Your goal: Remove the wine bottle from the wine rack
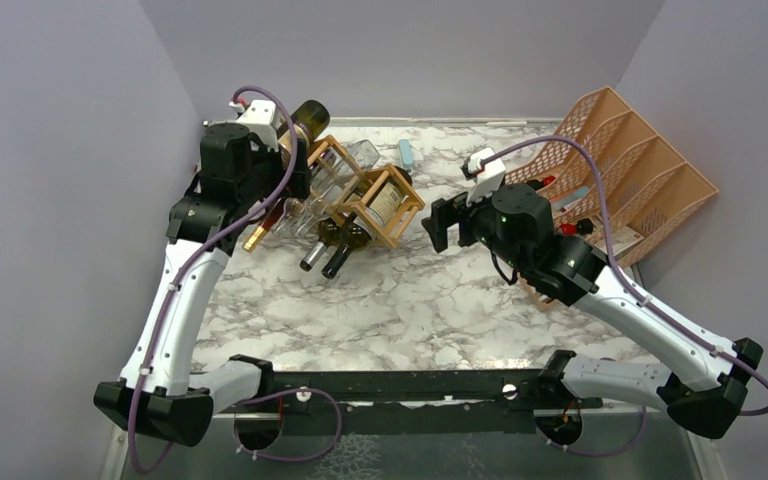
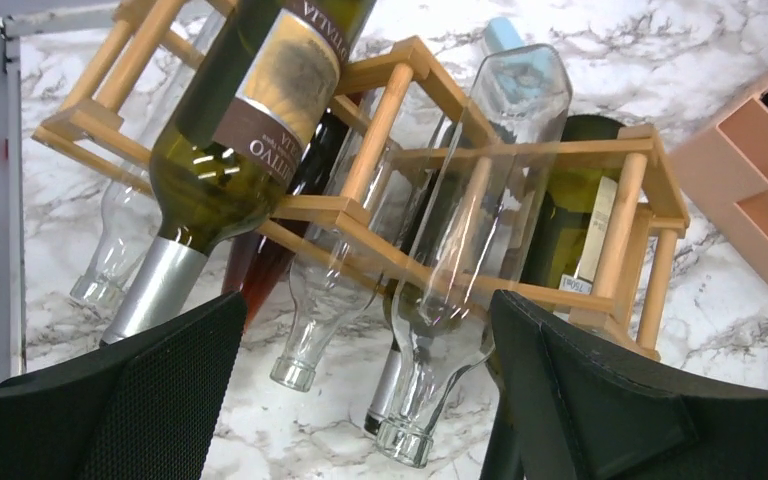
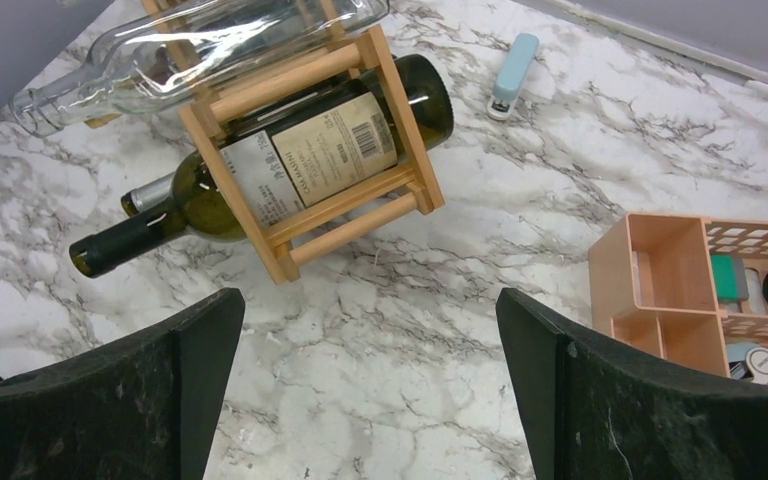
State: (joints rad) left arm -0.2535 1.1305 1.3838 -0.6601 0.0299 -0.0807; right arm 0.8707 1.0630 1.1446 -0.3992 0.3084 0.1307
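Note:
My left gripper has the upper clear bottle's slanted body (image 1: 346,171) (image 2: 478,205) below it and to its right in the top view, so I need to move down there and turn to straddle it.
The light wooden wine rack (image 1: 403,214) lies on the marble table at the back left, holding several bottles. In the left wrist view the rack (image 2: 388,108) holds a green labelled bottle with a silver foil neck (image 2: 230,160) on top, clear empty bottles (image 2: 495,190) and a dark green one (image 2: 570,225). My left gripper (image 2: 365,395) is open and empty, high above the rack and its bottles. My right gripper (image 3: 370,395) is open and empty over bare marble, near the rack's end cell (image 3: 400,95) holding a dark labelled bottle (image 3: 310,160).
A peach mesh file organizer (image 1: 625,170) with small items stands at the back right, close beside the right arm; it also shows in the right wrist view (image 3: 660,270). A light blue stapler (image 1: 406,153) lies behind the rack. Grey walls enclose the table.

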